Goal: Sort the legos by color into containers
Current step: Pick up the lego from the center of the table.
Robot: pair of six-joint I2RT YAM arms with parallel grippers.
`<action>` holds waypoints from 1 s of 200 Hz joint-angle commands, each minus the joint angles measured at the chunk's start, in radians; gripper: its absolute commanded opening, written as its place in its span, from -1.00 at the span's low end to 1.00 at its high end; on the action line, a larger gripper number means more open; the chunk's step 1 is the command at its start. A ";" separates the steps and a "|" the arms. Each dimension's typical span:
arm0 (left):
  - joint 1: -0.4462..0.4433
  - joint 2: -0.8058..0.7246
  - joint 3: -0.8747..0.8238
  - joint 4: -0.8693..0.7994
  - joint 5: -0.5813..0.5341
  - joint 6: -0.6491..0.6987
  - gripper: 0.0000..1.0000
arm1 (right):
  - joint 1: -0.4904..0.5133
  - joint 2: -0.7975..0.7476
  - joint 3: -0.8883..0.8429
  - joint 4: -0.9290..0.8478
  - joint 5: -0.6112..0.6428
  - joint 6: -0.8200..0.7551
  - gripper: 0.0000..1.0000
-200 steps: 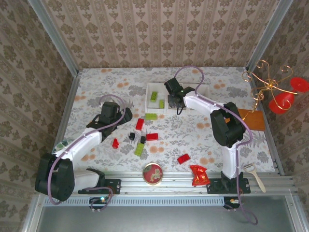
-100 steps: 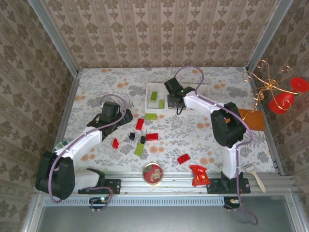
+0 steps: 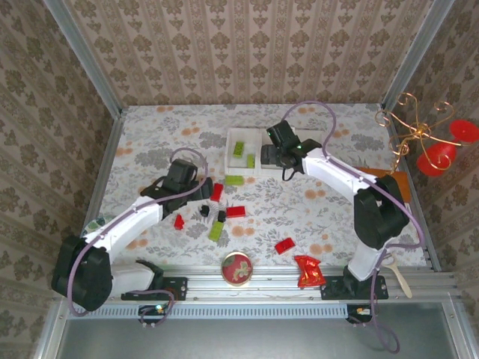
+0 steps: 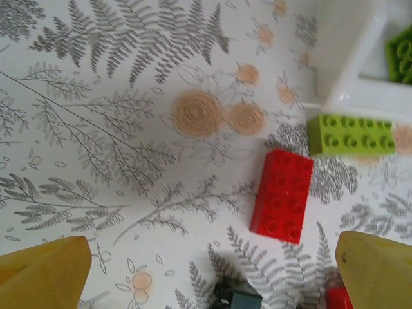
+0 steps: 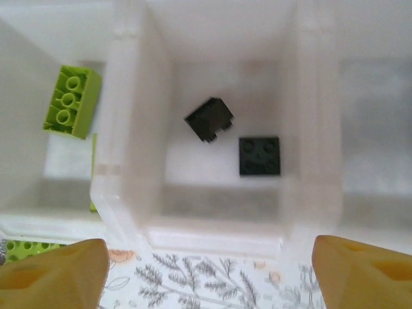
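Observation:
The small black lego (image 3: pixel 204 211) (image 4: pixel 238 297) is below my left gripper and back toward my base, so next I should move the gripper's open fingers back and lower them around it.
The white three-compartment tray (image 3: pixel 230 143) stands at the back centre. Its left compartment holds lime-green legos (image 3: pixel 239 148) (image 5: pixel 71 102), and two black legos (image 5: pixel 259 156) lie in the middle one. My right gripper (image 3: pixel 278 155) (image 5: pixel 209 273) hangs open and empty just above the near wall of that middle compartment. My left gripper (image 3: pixel 196 189) (image 4: pixel 212 277) is open over the cloth. A red lego (image 4: pixel 282 195) (image 3: pixel 217 192) lies just ahead of it, and a black lego (image 4: pixel 244 299) lies on the cloth below. A green lego (image 4: pixel 351 134) (image 3: pixel 234 180) rests by the tray's corner.
More loose legos lie mid-table: red ones (image 3: pixel 236 212) (image 3: pixel 284 245) (image 3: pixel 179 221), a green one (image 3: pixel 216 230) and black ones (image 3: pixel 204 211). A red-topped tin (image 3: pixel 237 268) and a shiny red wrapper (image 3: pixel 308 271) sit near the front rail. An orange board (image 3: pixel 393 185) lies at the right.
My right gripper has opened and a black lego it carried now lies in the middle compartment; that arm shifted slightly right. My left arm moved right toward the red lego.

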 commanded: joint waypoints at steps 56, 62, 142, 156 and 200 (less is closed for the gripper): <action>-0.161 0.016 -0.032 -0.125 -0.096 0.019 0.63 | -0.002 -0.228 -0.277 0.002 0.083 0.132 1.00; -0.165 0.020 -0.037 -0.121 -0.087 0.016 0.59 | -0.002 -0.241 -0.292 0.000 0.088 0.137 1.00; -0.181 0.124 -0.050 -0.113 -0.062 0.007 0.35 | -0.002 -0.280 -0.355 -0.006 0.127 0.162 1.00; -0.180 0.145 -0.050 -0.104 -0.059 0.005 0.33 | -0.002 -0.276 -0.354 -0.008 0.132 0.165 1.00; -0.178 0.204 -0.043 -0.068 -0.047 0.010 0.24 | -0.002 -0.269 -0.352 -0.012 0.136 0.169 1.00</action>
